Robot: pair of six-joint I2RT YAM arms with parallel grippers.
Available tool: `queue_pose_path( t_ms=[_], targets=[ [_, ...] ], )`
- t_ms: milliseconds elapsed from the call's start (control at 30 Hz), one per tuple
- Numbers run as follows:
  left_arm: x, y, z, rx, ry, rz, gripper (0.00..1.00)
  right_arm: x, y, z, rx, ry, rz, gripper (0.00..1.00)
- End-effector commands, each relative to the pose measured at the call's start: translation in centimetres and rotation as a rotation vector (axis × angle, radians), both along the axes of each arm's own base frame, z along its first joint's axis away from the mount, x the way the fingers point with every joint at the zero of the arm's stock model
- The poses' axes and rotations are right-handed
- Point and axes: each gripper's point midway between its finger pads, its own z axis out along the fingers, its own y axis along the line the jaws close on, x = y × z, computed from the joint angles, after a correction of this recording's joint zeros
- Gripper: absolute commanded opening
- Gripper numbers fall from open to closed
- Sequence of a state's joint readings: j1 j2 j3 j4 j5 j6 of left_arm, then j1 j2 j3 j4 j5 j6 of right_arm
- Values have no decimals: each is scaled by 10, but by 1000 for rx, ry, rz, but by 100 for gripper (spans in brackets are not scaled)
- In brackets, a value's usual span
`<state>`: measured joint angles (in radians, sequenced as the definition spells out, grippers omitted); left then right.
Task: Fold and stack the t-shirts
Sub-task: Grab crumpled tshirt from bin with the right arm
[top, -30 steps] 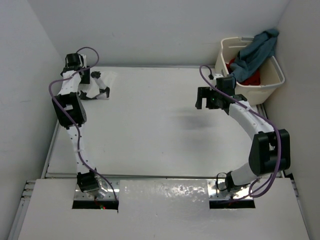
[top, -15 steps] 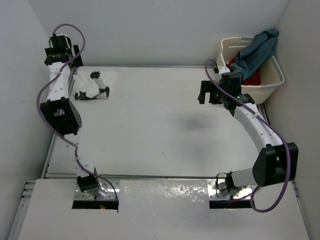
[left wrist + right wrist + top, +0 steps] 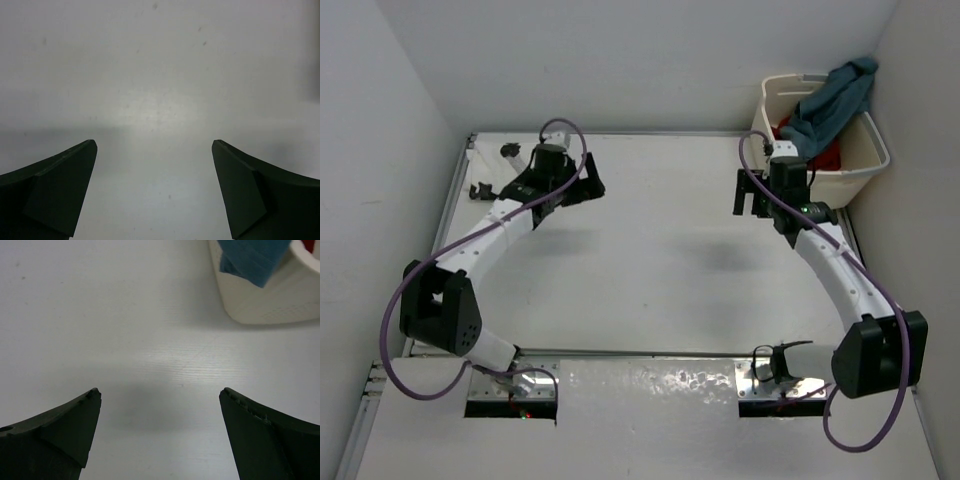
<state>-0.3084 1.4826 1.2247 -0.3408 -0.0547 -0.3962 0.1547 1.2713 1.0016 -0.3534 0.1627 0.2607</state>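
The blue-grey t-shirt (image 3: 835, 100) lies over the red one in the basket, so my right gripper must next rise outward over the basket's rim, then lower onto the blue-grey fold.
A white t-shirt (image 3: 496, 170) with small black marks lies flat at the table's far-left corner, hard to tell from the white top. My left gripper (image 3: 582, 188) hangs open just right of it over bare table, nothing between its fingers (image 3: 60, 185). A dusty blue-grey t-shirt (image 3: 835, 100) drapes over the rim of the cream laundry basket (image 3: 865, 165), with a red t-shirt (image 3: 823, 157) bunched inside. My right gripper (image 3: 751, 193) stands open and empty left of the basket. In the right wrist view the blue-grey t-shirt (image 3: 250, 260) hangs down the basket (image 3: 280, 300) wall.
The basket sits in the far-right corner against the wall. White walls close the table on the left, back and right. Both arm bases stand at the near edge.
My left gripper opened and swung up off the white t-shirt, then right over the table. The right gripper moved a little right, toward the basket.
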Motion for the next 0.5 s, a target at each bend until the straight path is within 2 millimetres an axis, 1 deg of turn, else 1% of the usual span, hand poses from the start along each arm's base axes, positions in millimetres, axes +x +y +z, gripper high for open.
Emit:
queue_pose_path(
  t_ms=[0,67,100,133,167,200,233,300,333,367,400,433,467],
  targets=[
    [4,-9,21,-187,-67,12,100,19,-30,49,-79,-113,-134,99],
    [3,-9,19,-167,-63,10,100,31,-50,54,-111,-90,-217,99],
    [3,-9,21,-162,-60,10,100,44,-71,81,-96,-136,-279,99],
    [4,-9,23,-153,-64,6,100,51,-83,86,-88,-138,-319,99],
    [4,-8,25,-149,-70,8,100,55,-95,87,-97,-118,-370,99],
    [5,-7,29,-145,-77,17,100,72,-115,96,-108,-124,-422,99],
    [5,-6,29,-141,-80,21,100,79,-123,98,-128,-118,-451,99],
    [6,-5,29,-139,-81,27,100,95,-133,98,-163,-99,-463,99],
    [9,-2,29,-127,-84,44,100,114,-140,98,-164,-102,-481,99],
    [10,-3,25,-124,-74,42,100,123,-144,92,-161,-89,-492,99],
    [12,-4,28,-122,-72,37,100,145,-151,87,-156,-85,-504,99],
    [14,-4,25,-113,-59,35,100,154,-155,85,-154,-80,-522,99],
    [17,-5,28,-112,-62,35,100,159,-157,76,-154,-39,-523,99]
  ],
)
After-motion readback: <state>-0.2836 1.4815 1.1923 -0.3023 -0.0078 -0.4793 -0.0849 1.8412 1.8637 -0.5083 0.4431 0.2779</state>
